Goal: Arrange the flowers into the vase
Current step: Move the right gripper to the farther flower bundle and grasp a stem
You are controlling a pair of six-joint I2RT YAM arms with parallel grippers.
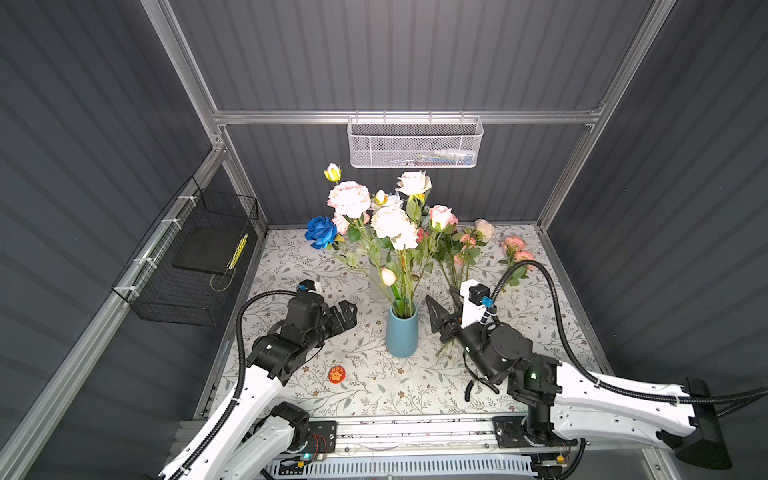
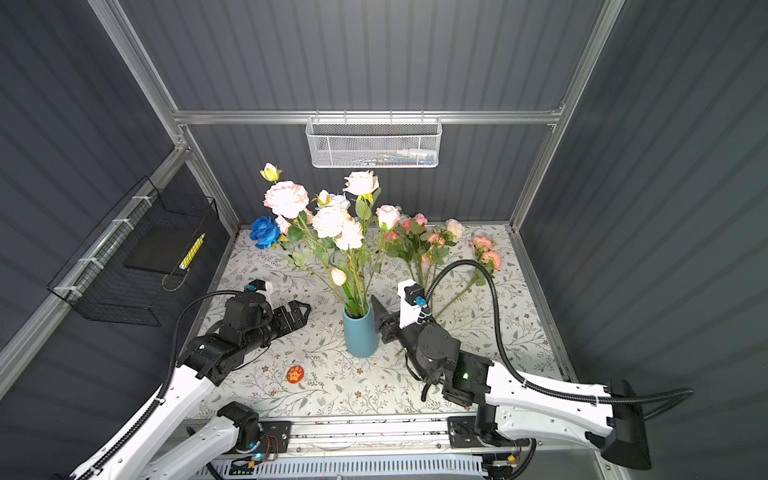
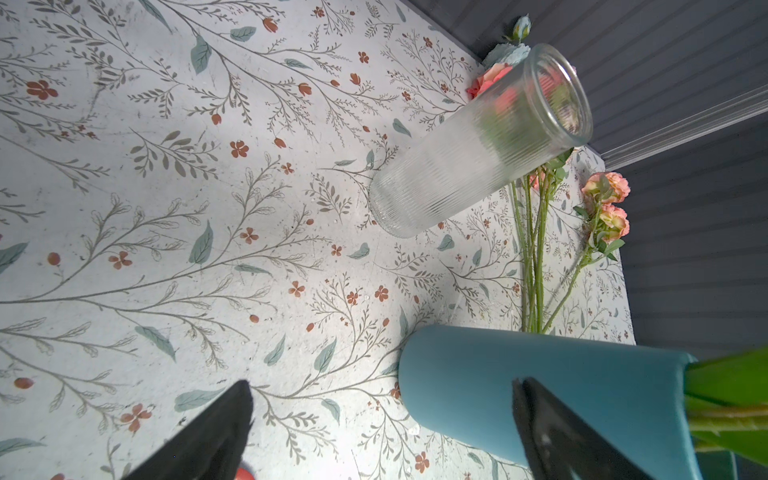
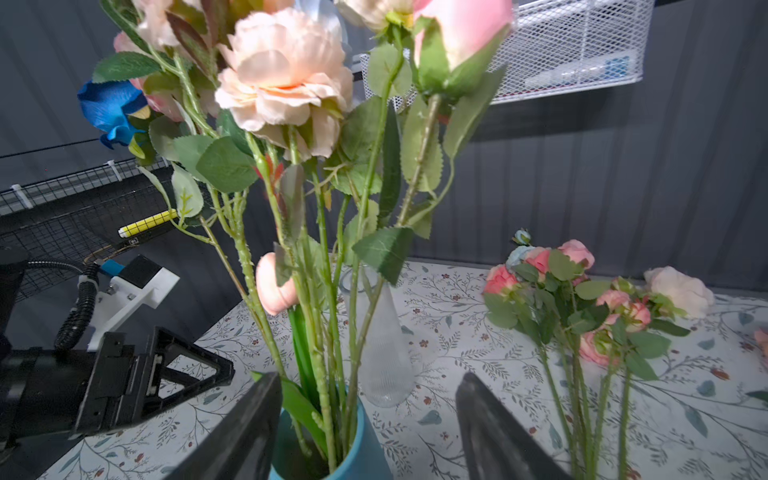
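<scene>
My right gripper will swing away from the vase, tip down and lower onto that bare stem (image 2: 460,298), since one green stem slants clear of the heap of flowers.
A blue vase (image 1: 401,336) (image 2: 360,332) stands mid-table and holds several flowers (image 1: 390,224) (image 4: 286,79): pink, peach and cream blooms and one deep blue rose (image 1: 321,232). More pink flowers (image 1: 465,245) (image 4: 582,299) lie on the table at the back right, with another stem (image 1: 517,249) beside them. My left gripper (image 1: 347,313) (image 3: 380,384) hovers open just left of the vase (image 3: 540,386), empty. My right gripper (image 1: 442,301) (image 4: 370,386) is open close to the vase's right side, its jaws apart with nothing between them.
A clear ribbed glass vase (image 3: 478,141) (image 4: 384,353) stands empty behind the blue one. A red round sticker (image 1: 336,374) lies near the front. A black wire basket (image 1: 195,257) hangs on the left wall, a white mesh basket (image 1: 415,141) on the back rail.
</scene>
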